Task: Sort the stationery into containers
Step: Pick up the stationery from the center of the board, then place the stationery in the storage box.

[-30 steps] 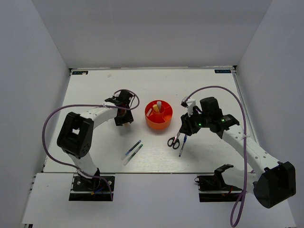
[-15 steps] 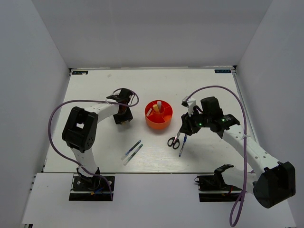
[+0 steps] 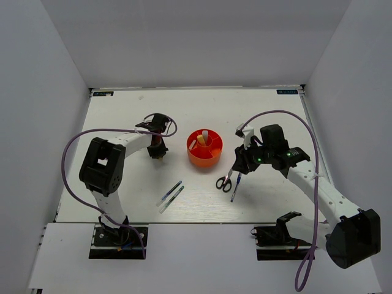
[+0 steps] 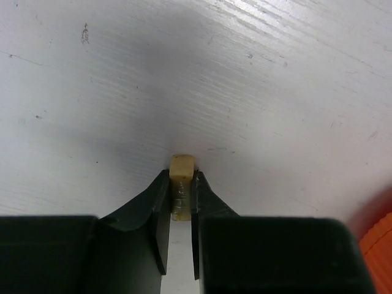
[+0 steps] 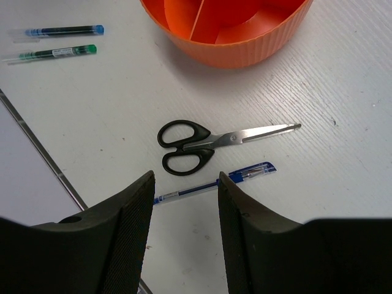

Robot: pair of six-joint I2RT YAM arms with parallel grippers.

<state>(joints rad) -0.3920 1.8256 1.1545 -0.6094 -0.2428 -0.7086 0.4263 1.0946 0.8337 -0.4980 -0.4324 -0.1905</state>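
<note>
The left gripper will next rise over the tub's side, which blocks a low path, and let go of the eraser above the section of the tub holding a white block [image 3: 193, 146].
My left gripper [image 3: 157, 152] is shut on a small beige eraser [image 4: 182, 166], low over the white table to the left of the tub; the eraser's tip sticks out past the fingertips [image 4: 160, 187]. The round orange-red tub [image 3: 205, 160] stands mid-table with a highlighter [image 3: 206, 135] upright inside; its wall also shows in the right wrist view [image 5: 245, 52]. My right gripper [image 3: 237, 165] is open and empty, above the black-handled scissors [image 5: 211, 142] and the blue pen [image 5: 245, 174]. Two thin pens [image 3: 171, 195] lie side by side at the front left.
The scissors [image 3: 224, 181] and the blue pen [image 3: 234, 188] lie close together, right of and nearer than the tub. The table's near edge [image 5: 37, 144] runs just behind the right gripper. White walls enclose the table on three sides.
The left arm's elbow has shifted and its gripper has edged slightly left, and has now closed on the eraser. The right arm has not moved.
</note>
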